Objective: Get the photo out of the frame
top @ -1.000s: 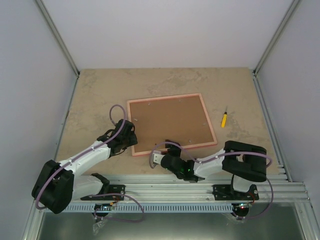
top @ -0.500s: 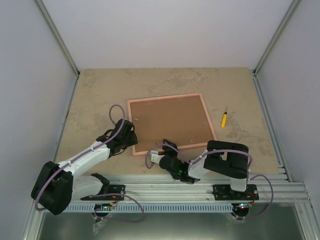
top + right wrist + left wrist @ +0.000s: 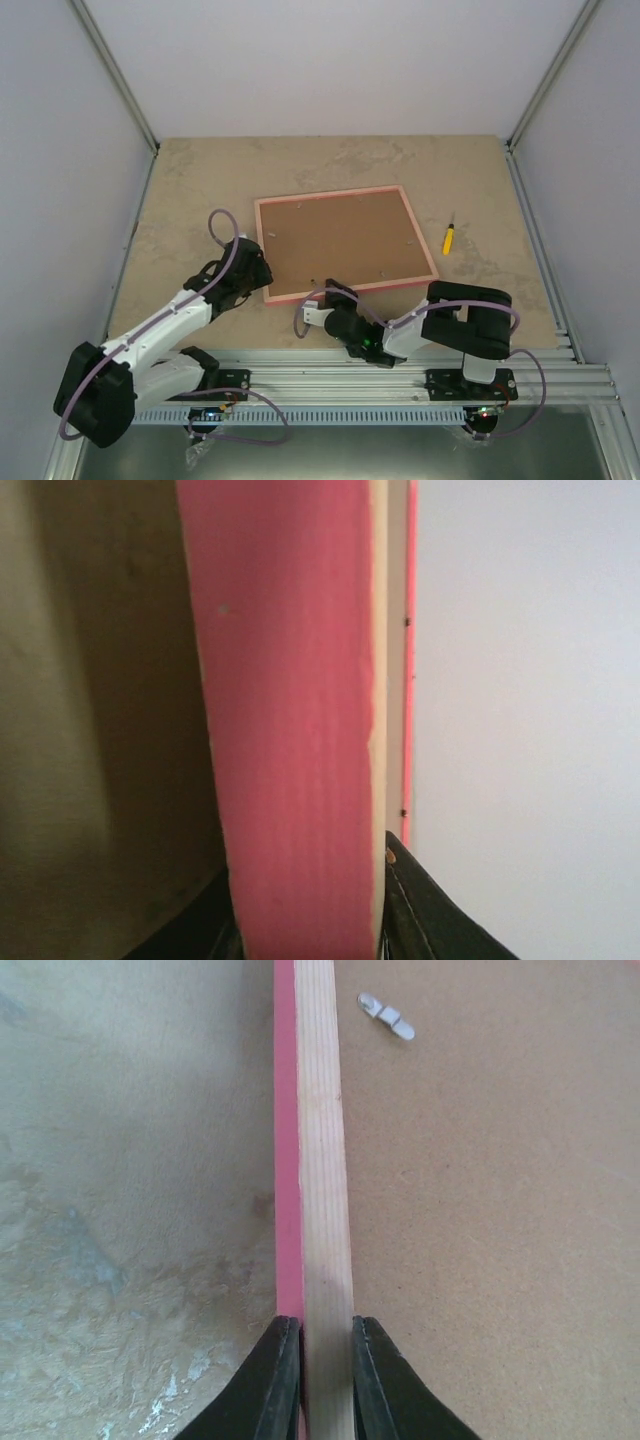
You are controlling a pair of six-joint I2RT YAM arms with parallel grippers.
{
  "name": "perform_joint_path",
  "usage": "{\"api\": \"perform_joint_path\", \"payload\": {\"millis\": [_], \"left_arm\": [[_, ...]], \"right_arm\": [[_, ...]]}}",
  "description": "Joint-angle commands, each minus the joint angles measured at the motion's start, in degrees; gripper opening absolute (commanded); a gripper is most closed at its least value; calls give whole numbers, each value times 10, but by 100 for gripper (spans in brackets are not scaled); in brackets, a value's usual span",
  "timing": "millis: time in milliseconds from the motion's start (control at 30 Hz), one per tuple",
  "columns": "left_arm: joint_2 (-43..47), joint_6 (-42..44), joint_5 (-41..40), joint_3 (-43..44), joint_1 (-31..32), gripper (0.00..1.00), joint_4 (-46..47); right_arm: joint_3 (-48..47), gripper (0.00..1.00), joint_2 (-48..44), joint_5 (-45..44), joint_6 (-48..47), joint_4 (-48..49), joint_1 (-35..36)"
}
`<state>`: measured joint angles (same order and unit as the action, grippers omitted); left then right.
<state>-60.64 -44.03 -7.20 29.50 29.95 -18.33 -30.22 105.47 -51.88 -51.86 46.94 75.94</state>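
Next, my right gripper rises, turns the frame [image 3: 343, 243] over and lowers its bar to release it, since the tabletop lies below it, beneath the upturned fibreboard.
The pink frame [image 3: 343, 243] lies back side up in the middle of the table, brown fibreboard showing. The photo is hidden behind that board. At the frame's left edge, my left gripper [image 3: 258, 277] is shut on the rail. The left wrist view shows the pink and bare-wood rail [image 3: 318, 1160] pinched between the black fingers [image 3: 275, 1385] of that gripper [image 3: 326, 1360]. My right gripper [image 3: 335, 297] is at the near edge. There its dark fingers [image 3: 420, 915] close on the pink rail [image 3: 295, 730] from both sides, the gripper [image 3: 305, 925] low in view.
A small yellow screwdriver [image 3: 449, 238] lies on the table right of the frame. A metal turn clip [image 3: 386, 1016] sits on the fibreboard near the left rail. White enclosure walls stand on three sides; the arms' mounting rail [image 3: 330, 365] runs along the near edge.
My right gripper has closed onto the frame's near rail. The left arm has shifted, its elbow swinging out to the left, still gripping the left rail.
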Motion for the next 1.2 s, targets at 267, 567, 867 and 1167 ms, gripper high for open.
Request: {"api": "perform_joint_path", "payload": {"millis": [267,567,867,1167], "left_arm": [[149,-37,-101,44,0,45,-55],[270,-46,-158,64,0,75,-80],[333,-58,-182,50,0,87,-88],[354,-71,-186,34,0,99,-84]], "right_arm": [[-9,11,-123,1,-15,-26,1],[-47,1,-236,50,14,-97,0],[-124,0,-339,176,147,-218,-25],[-165,0,-412,306,298,-230,-65]]}}
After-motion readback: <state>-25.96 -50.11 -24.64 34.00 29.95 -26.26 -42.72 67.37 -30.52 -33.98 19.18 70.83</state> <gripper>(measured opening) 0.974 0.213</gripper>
